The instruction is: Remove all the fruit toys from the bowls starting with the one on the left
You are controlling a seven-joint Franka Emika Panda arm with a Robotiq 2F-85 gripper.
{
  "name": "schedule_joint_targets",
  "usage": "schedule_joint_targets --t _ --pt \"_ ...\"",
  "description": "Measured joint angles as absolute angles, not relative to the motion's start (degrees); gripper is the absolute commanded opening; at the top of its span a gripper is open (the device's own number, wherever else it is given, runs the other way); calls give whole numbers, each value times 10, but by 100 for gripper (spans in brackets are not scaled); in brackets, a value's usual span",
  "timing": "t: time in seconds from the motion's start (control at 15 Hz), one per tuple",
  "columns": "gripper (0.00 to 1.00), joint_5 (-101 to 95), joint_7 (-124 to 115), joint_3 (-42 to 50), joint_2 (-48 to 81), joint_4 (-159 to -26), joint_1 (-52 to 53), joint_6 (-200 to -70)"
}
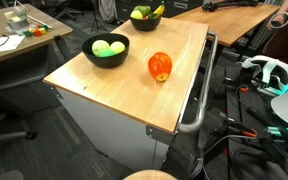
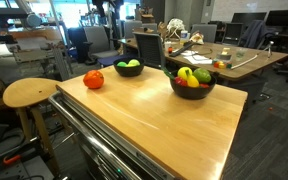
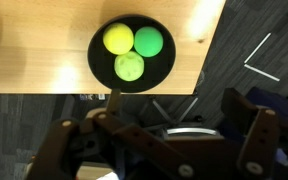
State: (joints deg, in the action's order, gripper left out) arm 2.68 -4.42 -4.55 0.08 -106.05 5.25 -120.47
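The light-green fruit toy (image 3: 129, 67) lies nearest my open fingers in the wrist view. I will lower my gripper into the black bowl and over this toy next.
In the wrist view a black bowl (image 3: 96, 55) lies straight ahead near the table's edge, holding a yellow fruit toy (image 3: 119, 38), a green one (image 3: 148, 41) and a light-green one (image 3: 129, 66). My gripper (image 3: 154, 150) hangs high above it, open, with nothing between its fingers (image 3: 249, 130). Both exterior views show this bowl (image 1: 106, 58) (image 2: 129, 72) with green fruits. The second bowl (image 1: 144, 22) (image 2: 192, 90) holds a banana (image 2: 184, 74) and other fruits. A red-orange apple (image 1: 160, 66) (image 2: 93, 79) sits on the bare tabletop. The arm does not show in the first exterior view, but its gripper shows at the top of the second.
The wooden table (image 1: 114, 85) is a wheeled cabinet with a metal handle (image 1: 199, 100) on one side. A round wooden stool (image 2: 31, 93) stands beside it. Cluttered desks (image 2: 234, 62) stand behind. Cables and a white headset (image 1: 269, 70) lie on a black platform beside the table.
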Motion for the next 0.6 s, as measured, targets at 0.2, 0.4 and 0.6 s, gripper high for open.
schedule_joint_targets --t 0.2,0.4,0.6 --pt "100 17 -58 -41 78 -1001 45 -1196" --pt "94 13 -66 -36 134 -973 44 -1196" --pt "92 13 -70 -34 171 -963 44 -1197"
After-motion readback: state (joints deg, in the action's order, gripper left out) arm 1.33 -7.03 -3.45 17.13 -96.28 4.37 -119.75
